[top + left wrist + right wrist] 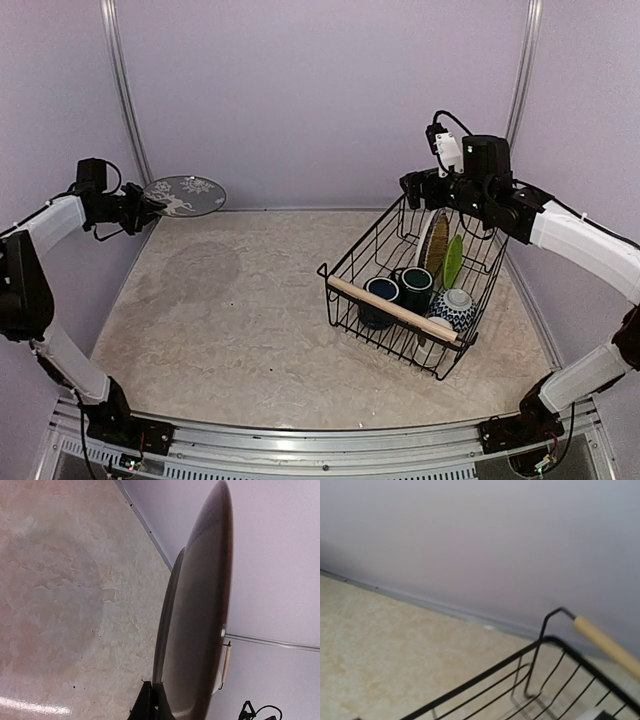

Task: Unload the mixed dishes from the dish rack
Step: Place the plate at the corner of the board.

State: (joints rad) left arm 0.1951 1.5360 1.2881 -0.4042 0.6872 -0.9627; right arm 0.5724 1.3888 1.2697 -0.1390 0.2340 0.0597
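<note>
The tabletop below the gray deer-pattern plate is empty, so the robot's left hand should next lower toward the tabletop by the far wall and let go of the plate's rim there.
My left gripper [143,208] is shut on the rim of the gray deer-pattern plate [186,195] and holds it high at the far left, near the wall. In the left wrist view the plate [197,625] shows edge-on, pinched between the fingers [145,702]. The dish rack [347,260] stands at the right. It holds a tan lattice plate [434,243], a lime green plate [453,260], two dark blue mugs [380,294] [416,284] and a blue-white bowl [455,308]. My right gripper [413,186] hovers over the rack's far corner; its fingers are out of the right wrist view.
The rack's near wooden handle [395,310] runs across its front. Its black rim [485,677] and far wooden handle [605,645] show in the right wrist view. Lilac walls close in the mottled beige tabletop [230,300] on three sides.
</note>
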